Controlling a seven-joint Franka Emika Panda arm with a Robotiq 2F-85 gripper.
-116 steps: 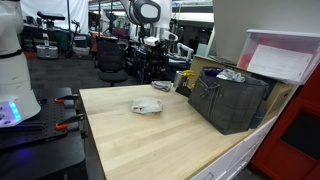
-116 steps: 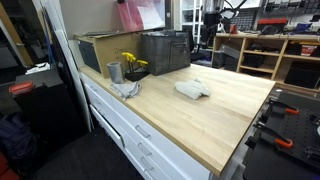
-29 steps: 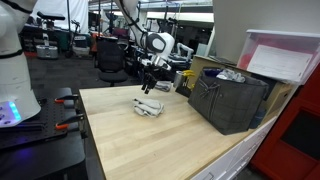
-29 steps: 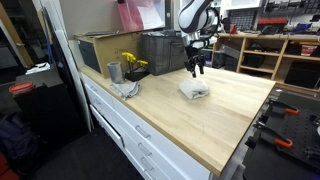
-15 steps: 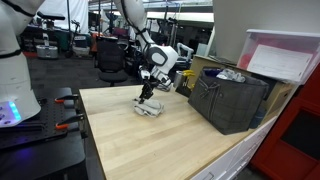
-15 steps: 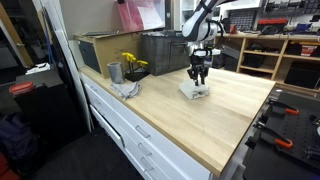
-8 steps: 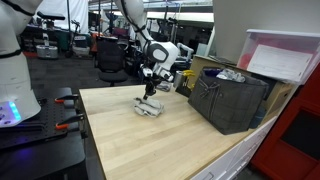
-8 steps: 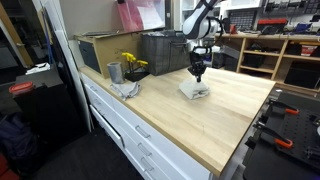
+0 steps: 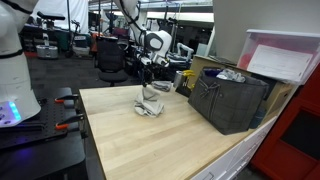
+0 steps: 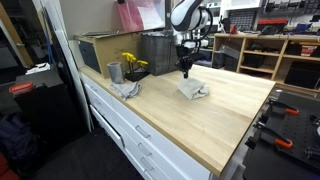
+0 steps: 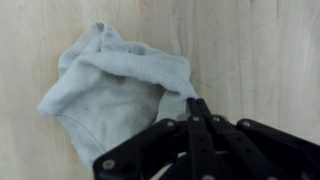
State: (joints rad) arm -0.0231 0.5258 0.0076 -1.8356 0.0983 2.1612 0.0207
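My gripper lifts a little next, pulls the pinched edge toward the grey rag, over the bare wood, and releases it there, since the cloth lies crumpled.
A crumpled light-grey cloth (image 9: 152, 106) (image 10: 194, 91) lies on the wooden tabletop (image 9: 150, 145) (image 10: 205, 125). My gripper (image 9: 148, 89) (image 10: 184, 72) hangs just above it, shut on one edge of the cloth, which is drawn up a little toward the fingertips. In the wrist view the black fingers meet tip to tip at my gripper (image 11: 197, 104), pinching the cloth's (image 11: 110, 90) right edge. The rest of the cloth spreads out to the left on the wood.
A dark crate (image 9: 230, 100) (image 10: 165, 52) stands on the table near the cloth, with a pink-lidded box (image 9: 285, 58) behind it. A metal cup (image 10: 114, 72), yellow flowers (image 10: 132, 62) and a grey rag (image 10: 127, 89) sit near the table's edge.
The jaws have shut on the cloth's edge. The gripper has since risen slightly and shifted, pulling that edge up off the table.
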